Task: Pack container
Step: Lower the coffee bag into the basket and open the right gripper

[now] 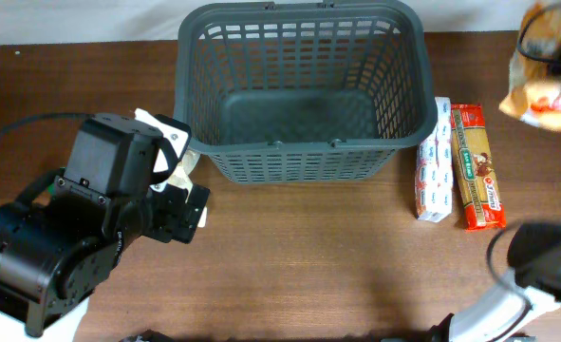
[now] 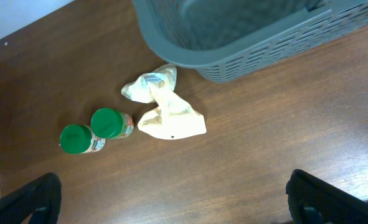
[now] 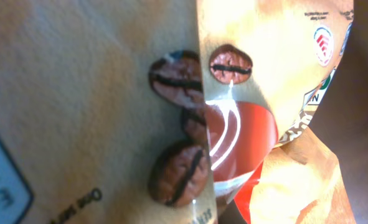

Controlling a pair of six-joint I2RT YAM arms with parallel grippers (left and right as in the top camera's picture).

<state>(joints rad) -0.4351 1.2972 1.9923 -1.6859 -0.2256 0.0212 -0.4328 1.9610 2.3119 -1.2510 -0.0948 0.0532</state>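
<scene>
The robot's right gripper should carry the coffee bag (image 1: 543, 95) to the left in the overhead view, lower it to the bare bottom of the basket and let go of it there.
The dark grey slotted basket (image 1: 299, 163) stands at the back middle of the table with nothing inside; its corner shows in the left wrist view (image 2: 264, 46). My right gripper (image 1: 549, 43) is raised at the far right, to the right of the basket, and shut on a tan coffee bag (image 1: 543, 95) printed with coffee beans. The bag fills the right wrist view (image 3: 109, 106) and hides the fingers. My left gripper (image 2: 171, 205) is open and empty above the green-capped jars and the cream pouch, in front of the basket's left corner.
Two green-capped jars (image 2: 90, 132) and a crumpled cream pouch (image 2: 168, 115) lie left of the basket. A white packet (image 1: 434, 161) and a red-and-yellow spaghetti pack (image 1: 476, 166) lie side by side to the basket's right.
</scene>
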